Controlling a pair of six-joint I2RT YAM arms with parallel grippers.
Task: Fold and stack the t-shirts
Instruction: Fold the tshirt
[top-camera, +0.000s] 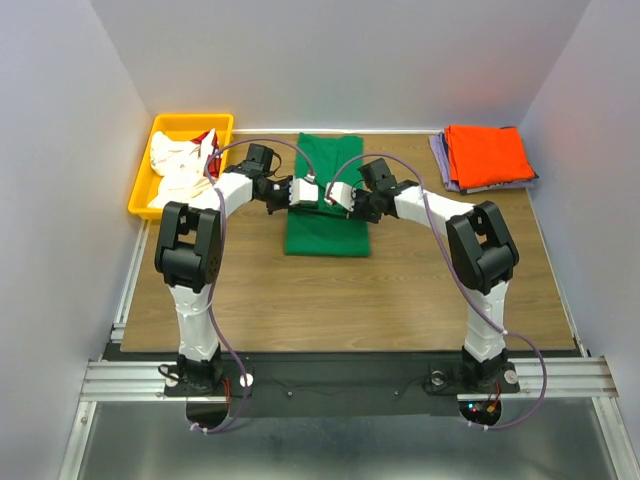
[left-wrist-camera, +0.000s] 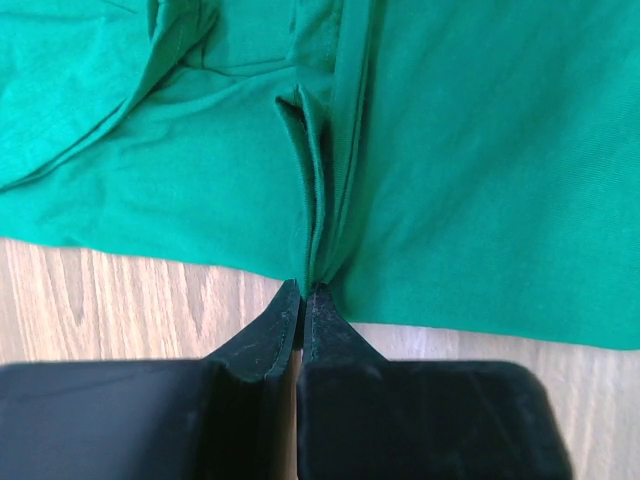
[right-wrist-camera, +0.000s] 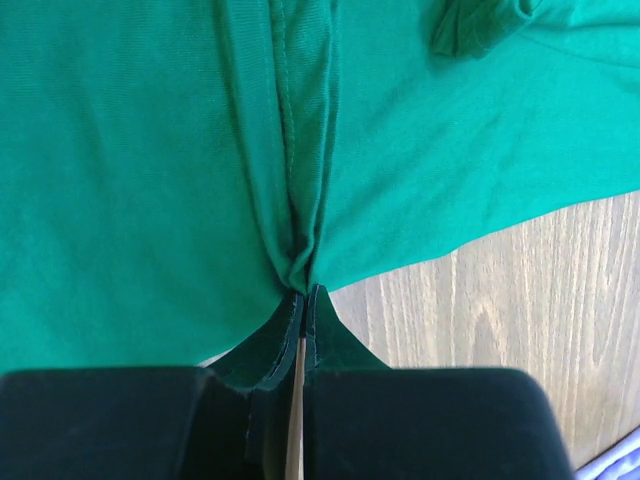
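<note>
My left gripper carries the pinched cloth fold outward over the far part of the green t-shirt and releases it next, since that part lies uncovered.
The green t-shirt lies folded into a long strip in the middle of the table. My left gripper is shut on its left edge, and the left wrist view shows the cloth pinched into a ridge at my fingertips. My right gripper is shut on its right edge, and the cloth bunches at those fingertips. The orange t-shirt lies folded on the lavender one at the back right. White and red shirts fill the bin.
The yellow plastic bin stands at the back left by the wall. Bare wooden table lies in front of the green shirt. White walls close in on three sides.
</note>
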